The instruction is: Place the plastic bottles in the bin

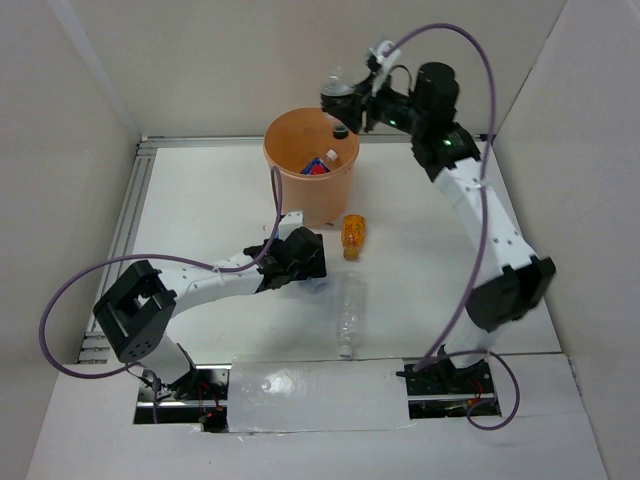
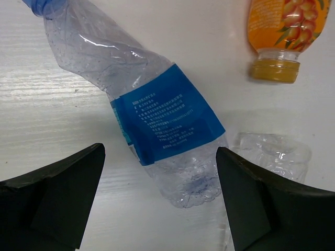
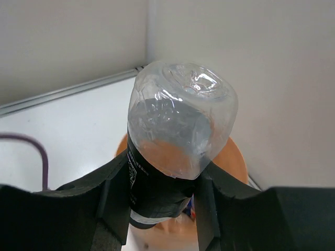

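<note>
The left gripper moves low toward the orange bottle next, as the first step from the clear bottle's base onto the blue label (image 2: 168,116).
My right gripper (image 1: 352,105) is shut on a clear bottle with a black label (image 3: 178,130) and holds it cap down above the far rim of the orange bin (image 1: 310,190). The bin also shows behind the bottle in the right wrist view (image 3: 234,163). Some bottles lie inside the bin, one with red and blue on it (image 1: 318,167). My left gripper (image 2: 159,209) is open low over the table, its jaws either side of the base of a clear blue-labelled bottle (image 2: 162,120) without touching it. An orange bottle (image 1: 352,236) and a plain clear bottle (image 1: 350,312) lie on the table.
White walls enclose the table on the left, back and right. A metal rail (image 1: 120,240) runs along the left edge. The left arm's purple cable (image 1: 275,190) hangs past the bin's front. The orange bottle (image 2: 277,31) and clear bottle (image 2: 272,151) lie just right of my left gripper.
</note>
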Available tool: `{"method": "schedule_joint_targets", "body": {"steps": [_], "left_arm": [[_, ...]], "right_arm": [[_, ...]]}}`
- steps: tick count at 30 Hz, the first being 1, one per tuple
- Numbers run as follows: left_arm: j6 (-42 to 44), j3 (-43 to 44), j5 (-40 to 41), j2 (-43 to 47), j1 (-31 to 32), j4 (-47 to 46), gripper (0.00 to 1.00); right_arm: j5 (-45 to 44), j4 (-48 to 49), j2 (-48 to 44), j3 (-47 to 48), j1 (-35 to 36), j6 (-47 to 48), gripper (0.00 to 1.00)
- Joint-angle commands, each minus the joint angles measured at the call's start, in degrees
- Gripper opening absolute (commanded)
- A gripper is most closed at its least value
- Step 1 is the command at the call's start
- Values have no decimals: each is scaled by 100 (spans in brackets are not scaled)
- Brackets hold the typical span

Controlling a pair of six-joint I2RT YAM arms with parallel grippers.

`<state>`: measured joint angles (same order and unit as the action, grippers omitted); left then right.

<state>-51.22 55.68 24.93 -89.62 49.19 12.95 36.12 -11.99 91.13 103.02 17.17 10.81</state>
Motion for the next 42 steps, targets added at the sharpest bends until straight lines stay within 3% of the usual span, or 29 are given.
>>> {"method": "schedule_joint_targets", "body": {"steps": [1, 3, 5, 11, 15, 19, 20, 21, 22, 25, 31, 37, 42], "left_arm": [[-159, 128, -5, -46, -32, -179, 100], [-160, 127, -5, -46, -84, -179, 100], [-160, 127, -5, -46, -85, -179, 100], [-160, 242, -5, -397, -85, -179, 100], [-160, 242, -58, -573, -85, -302, 98], [-99, 242, -181, -801, -85, -477, 88], [-46, 294, -181, -863, -85, -556, 75], [-46, 294, -260, -916, -85, -557, 75], [-46, 364, -260, -1056, -85, -557, 58], [7, 470, -374, -1162, -15, -557, 35], [183, -162, -375, -469, 275, -557, 4], [112, -777, -304, 409, 740, -320, 0], [445, -235, 117, 1850, 1313, 224, 0]], "right_arm": [[-350, 47, 1264, 926, 426, 123, 32], [-640, 47, 1634, 1175, 480, 35, 42], [-886, 47, 1969, 1352, 620, 114, 61], [-686, -75, 1927, 1291, 385, -34, 99], [-308, -155, 1258, 930, 59, -149, 99], [140, -382, 355, 299, -529, -622, 99], [498, -435, 222, -42, -791, -624, 99], [606, -436, 82, -246, -898, -676, 99], [659, -584, -59, -456, -978, -677, 99], [817, -778, -569, -1344, -1163, -466, 99], [915, -1209, -1185, -2935, -1523, -202, 99], [862, -981, -1265, -3991, -1647, -202, 99], [756, -928, -1125, -4343, -1699, -263, 99]]}}
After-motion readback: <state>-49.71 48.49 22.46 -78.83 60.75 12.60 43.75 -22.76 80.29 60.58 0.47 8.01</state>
